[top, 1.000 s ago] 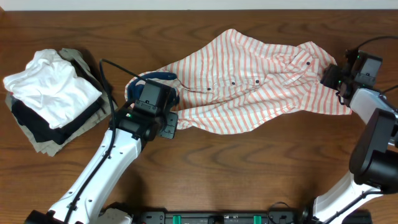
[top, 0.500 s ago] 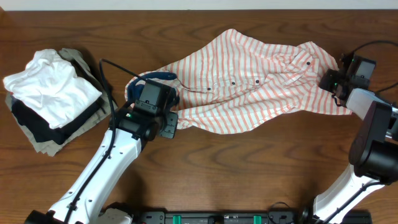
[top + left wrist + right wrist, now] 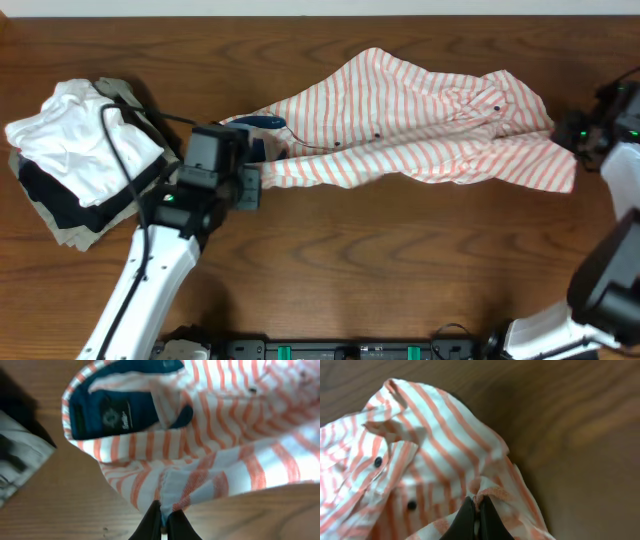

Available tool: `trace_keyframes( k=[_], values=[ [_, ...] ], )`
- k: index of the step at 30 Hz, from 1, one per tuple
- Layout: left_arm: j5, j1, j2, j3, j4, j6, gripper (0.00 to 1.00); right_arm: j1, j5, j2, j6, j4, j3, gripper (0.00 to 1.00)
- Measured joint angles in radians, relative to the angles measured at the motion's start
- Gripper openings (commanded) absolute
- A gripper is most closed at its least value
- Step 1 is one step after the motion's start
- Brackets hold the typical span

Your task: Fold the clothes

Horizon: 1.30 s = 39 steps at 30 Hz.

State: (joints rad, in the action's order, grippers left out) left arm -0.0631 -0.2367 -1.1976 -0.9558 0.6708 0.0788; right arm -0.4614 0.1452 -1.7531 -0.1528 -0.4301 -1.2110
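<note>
I need to pull my left gripper back and down over the bare wood in front of the shirt's gathered near side and let go of the shirt's edge.
The striped shirt lies stretched across the back half of the table, with its dark blue collar toward the left. My left gripper is shut on the shirt's left edge just below the collar. In the left wrist view the black fingertips pinch a fold of striped cloth under the collar label. My right gripper is shut on the shirt's right end. The right wrist view shows it clamped on a bunched hem, with dark buttons to the left.
A stack of folded garments, white on top of black and khaki, sits at the left edge, close to my left arm. A black cable loops over it. Bare wood lies in front of the shirt.
My right gripper shut on the shirt's right end and pulled right. My left gripper moved left with its edge. The shirt is now drawn out longer and flatter.
</note>
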Motion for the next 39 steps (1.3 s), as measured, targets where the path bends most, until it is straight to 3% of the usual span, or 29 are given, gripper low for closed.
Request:
trace_keyframes(
  k=[8, 14, 20, 32, 39],
  values=[
    [-0.005, 0.013, 0.008, 0.000, 0.000, 0.001, 0.06, -0.026, -0.020, 0.088, 0.002, -0.342, -0.007, 0.01],
    [-0.005, 0.013, 0.008, 0.000, 0.011, 0.001, 0.06, -0.033, -0.030, 0.088, 0.003, -0.451, -0.007, 0.05],
    [0.019, 0.013, 0.008, 0.000, 0.050, 0.002, 0.06, -0.052, -0.038, 0.088, 0.005, -0.610, -0.007, 0.01],
    [0.122, 0.040, 0.008, 0.000, 0.029, 0.037, 0.06, -0.075, -0.053, 0.088, 0.005, -0.777, -0.007, 0.01],
    [0.091, 0.040, 0.010, 0.000, 0.140, 0.058, 0.06, -0.090, -0.142, 0.088, -0.026, -0.721, -0.007, 0.01]
  ],
)
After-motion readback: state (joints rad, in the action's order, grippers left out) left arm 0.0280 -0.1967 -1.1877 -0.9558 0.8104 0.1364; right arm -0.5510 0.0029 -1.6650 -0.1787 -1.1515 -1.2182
